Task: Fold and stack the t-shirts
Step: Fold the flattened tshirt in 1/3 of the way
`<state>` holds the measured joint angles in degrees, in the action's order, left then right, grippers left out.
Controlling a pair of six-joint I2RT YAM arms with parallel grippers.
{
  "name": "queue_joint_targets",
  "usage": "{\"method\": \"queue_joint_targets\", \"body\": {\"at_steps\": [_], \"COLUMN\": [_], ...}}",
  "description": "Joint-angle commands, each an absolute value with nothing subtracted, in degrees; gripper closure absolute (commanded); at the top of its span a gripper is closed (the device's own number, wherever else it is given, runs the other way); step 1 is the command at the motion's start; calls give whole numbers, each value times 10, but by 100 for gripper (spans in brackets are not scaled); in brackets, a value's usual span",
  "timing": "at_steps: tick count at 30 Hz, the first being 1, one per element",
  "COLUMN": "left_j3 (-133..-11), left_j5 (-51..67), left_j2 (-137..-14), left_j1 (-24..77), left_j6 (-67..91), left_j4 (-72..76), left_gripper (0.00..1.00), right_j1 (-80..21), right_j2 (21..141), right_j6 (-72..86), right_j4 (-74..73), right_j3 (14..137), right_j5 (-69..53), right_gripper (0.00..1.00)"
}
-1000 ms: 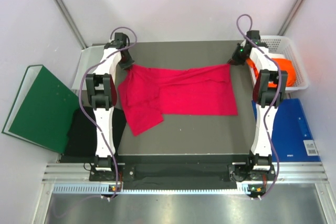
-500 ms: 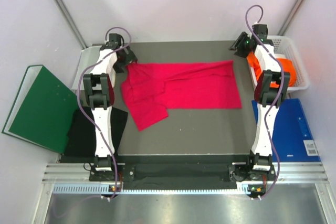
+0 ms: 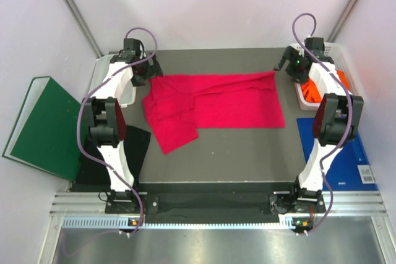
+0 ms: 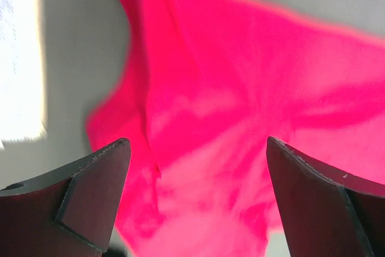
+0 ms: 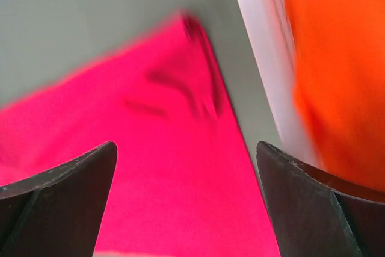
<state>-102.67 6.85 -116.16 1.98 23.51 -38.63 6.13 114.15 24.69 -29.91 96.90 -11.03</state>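
Observation:
I next need to move my left gripper back and down to the t-shirt fold's near edge (image 3: 172, 147), since that part of the fold sticks out crooked.
A crimson-pink t-shirt (image 3: 216, 103) lies spread flat on the dark table top (image 3: 216, 159), with one part folded over at its left end. My left gripper (image 3: 146, 72) hovers open over the shirt's far left corner, and pink cloth (image 4: 240, 88) shows below the left gripper (image 4: 197, 142), not between its fingers. My right gripper (image 3: 289, 65) stands open over the far right corner (image 5: 150, 167), and the right gripper (image 5: 185, 145) holds nothing. A black t-shirt (image 3: 139, 146) hangs at the table's left edge. A bright orange t-shirt (image 3: 322, 88) (image 5: 337, 58) lies in the basket.
A white basket (image 3: 346, 66) stands at the back right beside the table. A blue board (image 3: 343, 153) lies on the right and a dark green binder (image 3: 43, 125) on the left. A white tray (image 3: 127, 94) sits under the left arm.
Both grippers were shut on the pink shirt's far corners and have opened and let go. The shirt lies much as it did before, and both arms have lifted up off its corners.

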Motion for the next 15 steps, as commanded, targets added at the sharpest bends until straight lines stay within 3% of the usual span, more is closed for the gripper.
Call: {"method": "queue_joint_targets", "body": {"at_steps": [1, 7, 15], "left_j3": [-949, -825, -704], "left_j5": [58, 12, 33], "left_j2": [-1093, -1009, -919], "left_j1": [76, 162, 228], "left_j6": [163, 139, 113], "left_j4": [-454, -482, -496], "left_gripper": [1, 1, 1], "right_j1": [85, 85, 85], "right_j2": [1057, 991, 954], "right_j6": [248, 294, 334], "right_j4": [-353, -363, -349], "right_j3": [823, 665, 575], "right_j5": [-54, -62, -45], "right_gripper": [0, 3, 11]}}
